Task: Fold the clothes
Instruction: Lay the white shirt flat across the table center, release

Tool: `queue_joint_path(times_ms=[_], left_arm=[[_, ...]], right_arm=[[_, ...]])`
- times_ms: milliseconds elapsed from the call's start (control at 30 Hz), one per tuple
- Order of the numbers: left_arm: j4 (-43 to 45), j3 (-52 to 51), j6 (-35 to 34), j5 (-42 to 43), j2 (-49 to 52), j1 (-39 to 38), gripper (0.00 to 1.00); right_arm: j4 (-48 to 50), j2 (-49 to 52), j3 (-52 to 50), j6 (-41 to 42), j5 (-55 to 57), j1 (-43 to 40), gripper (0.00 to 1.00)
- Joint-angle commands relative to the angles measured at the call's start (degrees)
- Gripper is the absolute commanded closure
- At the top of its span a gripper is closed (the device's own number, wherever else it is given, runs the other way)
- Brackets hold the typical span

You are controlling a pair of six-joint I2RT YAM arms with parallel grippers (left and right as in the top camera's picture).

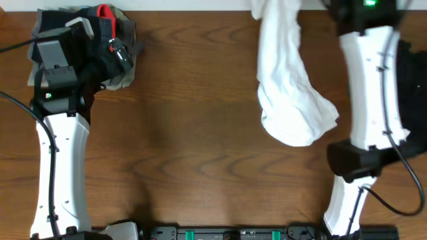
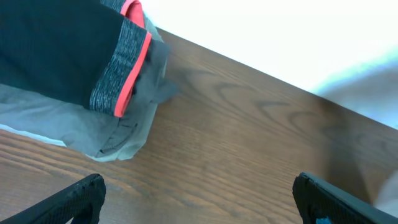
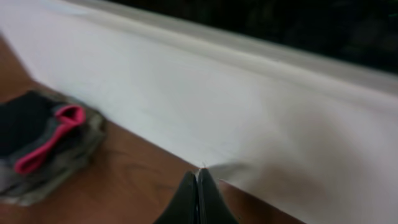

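Note:
The bare middle tabletop lies below my right gripper, to its left in the overhead view, so my right gripper will next move down, back and across to release the T-shirt [image 1: 290, 93].
The white T-shirt [image 1: 290, 93] hangs as a long column from beyond the top edge of the overhead view, and its bunched lower end rests on the table at centre right. My right gripper [image 3: 199, 171] is up at the far table edge. Its jaws are pressed together with a wisp of white at their tips, and the shirt rises towards them. The grip point itself lies outside the overhead view. My left gripper [image 2: 199, 186] is open and empty, high above the table at the far-left pile [image 2: 93, 74].
A pile of grey, black and red-trimmed garments [image 1: 123, 73] lies in the far left corner, also seen in the right wrist view [image 3: 43, 137]. Dark cloth [image 1: 415, 87] lies at the right edge behind my right arm. A white wall [image 3: 186, 93] borders the table's far edge.

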Motion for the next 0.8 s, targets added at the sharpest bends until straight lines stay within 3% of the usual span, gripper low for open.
queue_joint_path(times_ms=[0,300,433,767], left_arm=[[-1.27,1.29,-0.07,0.09,0.00,0.15,0.03],[-3.50,1.29,1.05,-0.57,0.04,0.15,0.03],[-3.26,1.29,1.20,-0.57,0.04,0.15,0.03],[-3.26,1.29,1.22,-6.84,0.04,0.26,0.03]], right_arm=[[0.85,4.13,0.37,3.93,-1.68,4.61,0.99],[2.54,9.66,0.37,6.84,0.20,11.08,0.99],[1.05,9.66,0.37,6.84,-5.03,12.15,0.99],[-18.03,9.64,0.37,2.12,-17.16,16.39,0.99]])
